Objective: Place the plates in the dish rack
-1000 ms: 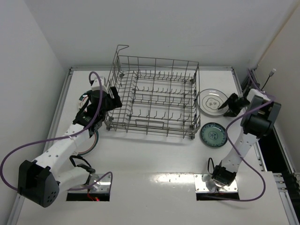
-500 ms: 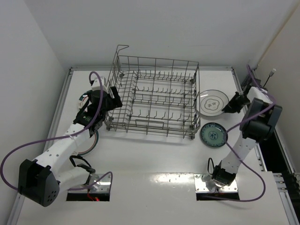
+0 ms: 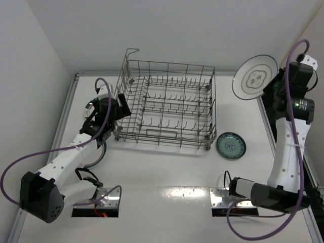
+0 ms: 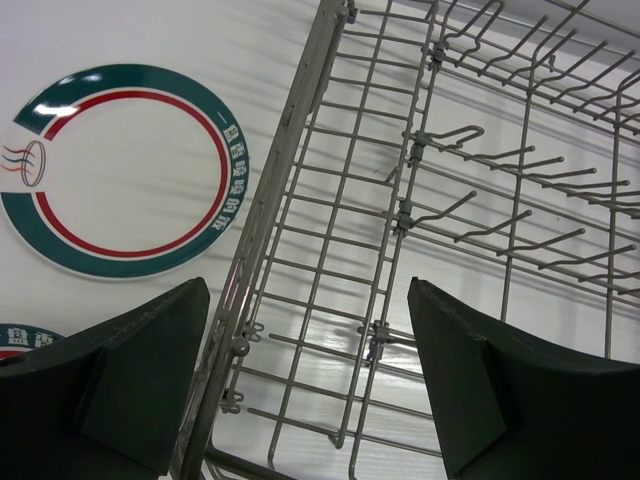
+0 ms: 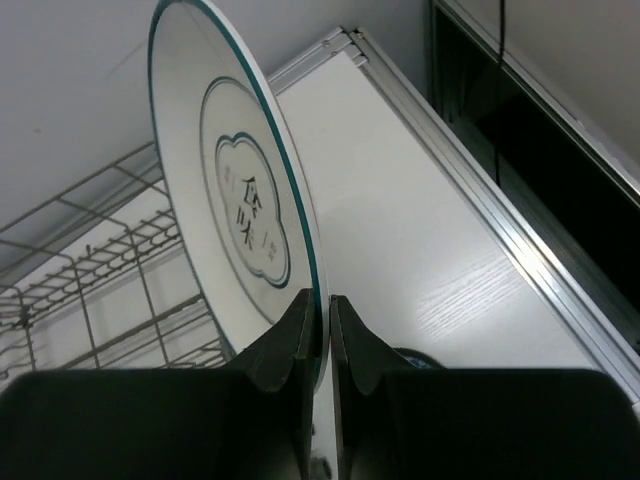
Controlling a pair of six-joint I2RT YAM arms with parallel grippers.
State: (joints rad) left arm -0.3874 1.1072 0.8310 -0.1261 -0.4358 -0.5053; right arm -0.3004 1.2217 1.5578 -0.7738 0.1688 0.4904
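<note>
My right gripper will swing over the rack's end beside the teal plate, because the rack's wires are empty. It will then lower the patterned plate (image 3: 254, 77) there on edge.
My right gripper (image 3: 271, 87) is shut on the rim of the pale grey patterned plate (image 3: 254, 77) and holds it high at the back right, on edge. In the right wrist view the fingertips (image 5: 323, 305) pinch the plate (image 5: 240, 200) at its lower edge. The teal plate (image 3: 231, 145) lies flat on the table right of the dish rack (image 3: 169, 65), which holds no plates. My left gripper (image 3: 112, 109) is open over the rack's left wall (image 4: 282, 170), its jaws (image 4: 308, 300) wide apart and empty. A white green-and-red banded plate (image 4: 120, 170) lies left of the rack; a second (image 4: 20, 335) shows only its edge.
The rack's raised wire handle loop (image 3: 130, 52) stands at its back left corner. White walls close in the table at the back and the left. A metal rail (image 3: 268, 109) runs along the table's right edge. A purple cable (image 3: 30, 157) loops from the left arm.
My right gripper has lifted the pale grey plate off the table, raised it high and turned it on edge. The left arm has not moved.
</note>
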